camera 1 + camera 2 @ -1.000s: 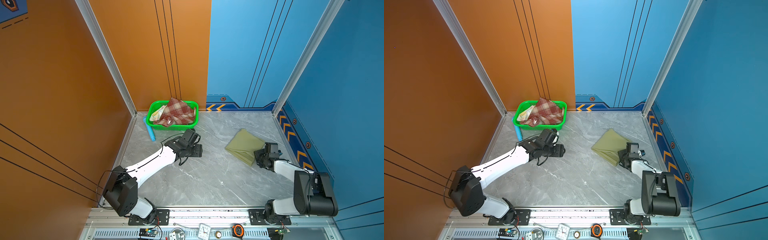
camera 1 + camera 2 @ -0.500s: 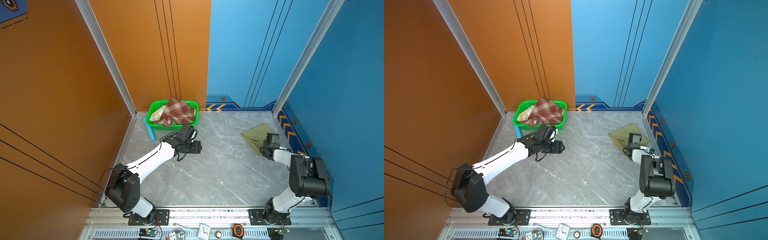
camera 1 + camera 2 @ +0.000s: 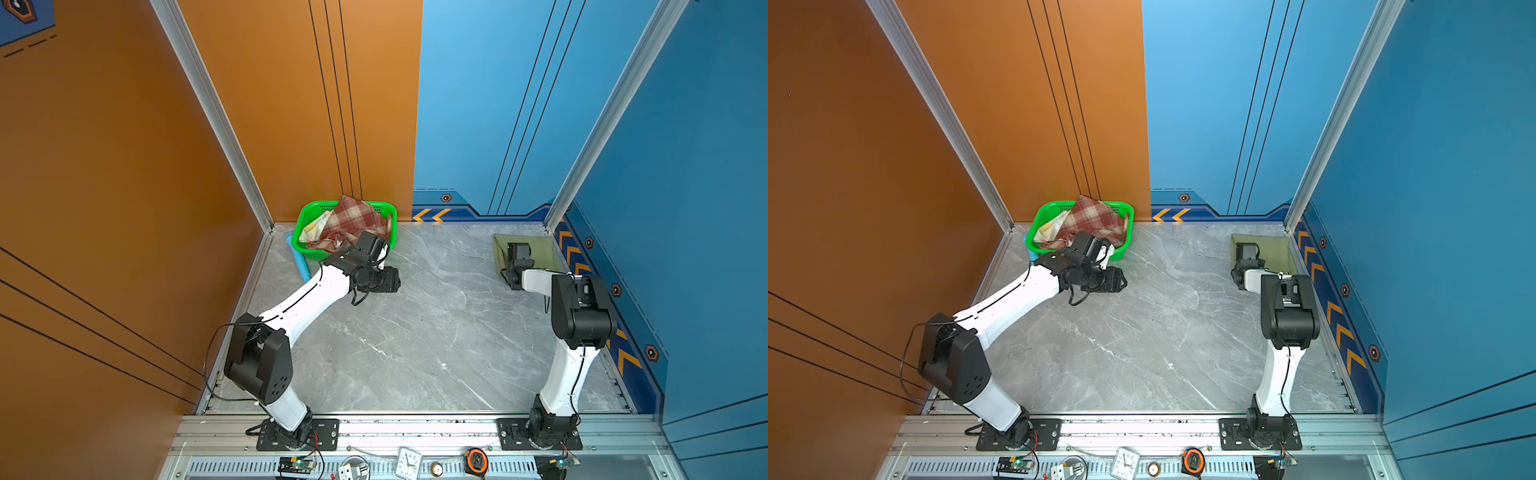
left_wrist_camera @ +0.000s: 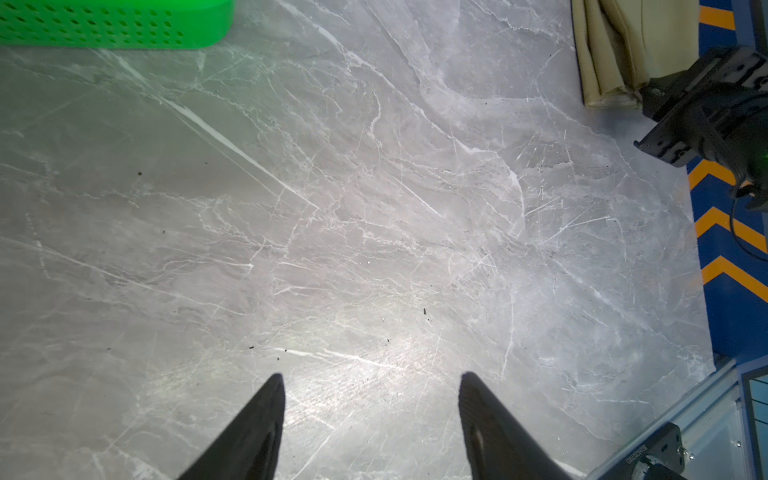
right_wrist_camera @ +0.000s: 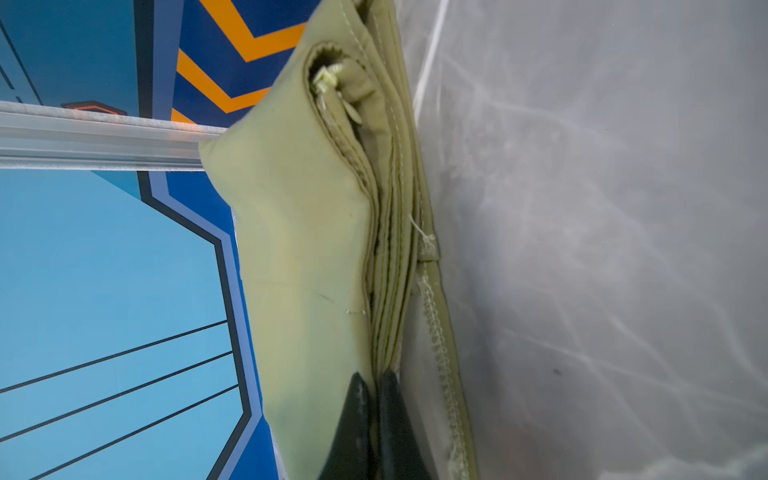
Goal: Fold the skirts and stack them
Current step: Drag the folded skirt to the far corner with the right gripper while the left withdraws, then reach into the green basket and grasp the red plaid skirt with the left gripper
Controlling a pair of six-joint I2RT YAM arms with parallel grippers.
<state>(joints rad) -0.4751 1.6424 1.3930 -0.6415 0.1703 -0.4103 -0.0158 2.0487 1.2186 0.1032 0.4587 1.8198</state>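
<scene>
I need to push the olive-green skirt's edge outward next and let go. A bare piece of floor is outward of my right gripper along the back wall, and the edge should go toward it.
The olive-green skirt (image 3: 540,248) (image 3: 1273,248) lies folded in the back right corner, against the blue wall. My right gripper (image 5: 372,376) is shut on the edge of its stacked layers (image 5: 299,232); in both top views the wrist camera hides the fingers. The plaid skirt (image 3: 353,218) (image 3: 1096,218) sits crumpled in the green basket (image 3: 298,232), on top of a pale floral skirt (image 3: 312,227) (image 3: 1049,227). My left gripper (image 4: 372,378) (image 3: 395,280) stands open and holds nothing. It hovers over bare floor just in front of the basket.
The basket (image 4: 116,29) stands at the back left against the orange wall, with a blue tube (image 3: 300,261) beside it. Walls close in the left, back and right. A clock (image 3: 407,461) and a tape measure (image 3: 476,459) lie on the front rail.
My right gripper has dragged the olive-green skirt from the middle right back into the right corner. The left arm has drawn back toward the basket, still open.
</scene>
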